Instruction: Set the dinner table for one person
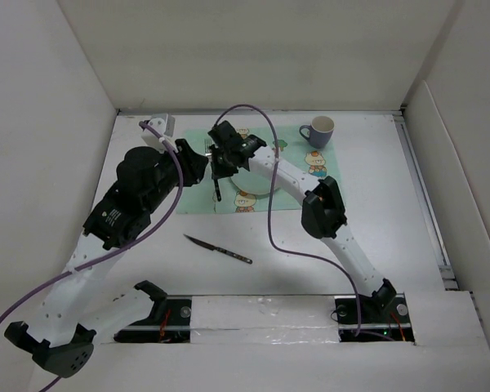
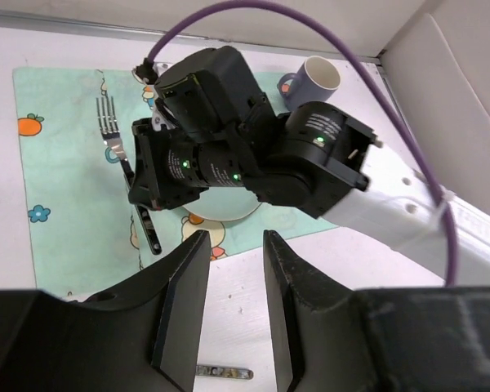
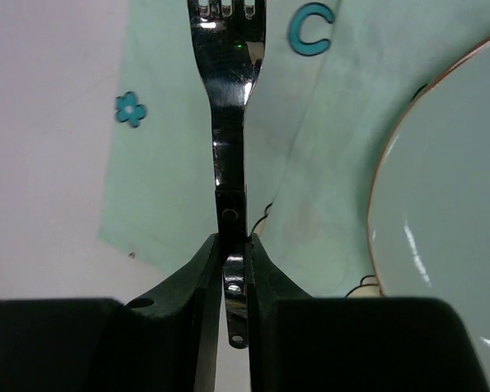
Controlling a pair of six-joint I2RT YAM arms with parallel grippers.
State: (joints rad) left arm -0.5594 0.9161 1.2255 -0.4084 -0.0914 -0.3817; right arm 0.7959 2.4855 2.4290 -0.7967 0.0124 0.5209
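My right gripper will next lower the fork, still above the free part of the placemat beside the plate, then open.
The dinner table is a white top with a mint-green cartoon placemat at the back. A pale plate rests on the mat, mostly hidden by the right arm. My right gripper is shut on the black handle of a fork, tines pointing away, low over the mat's left part beside the plate. From above, the right gripper and fork sit at the mat's left side. My left gripper stands open and empty high above the mat's left edge, just left of them. A knife lies in front.
A white mug with a blue outside stands at the mat's back right corner. White walls box in the table on three sides. A purple cable loops from the right arm over the mat.
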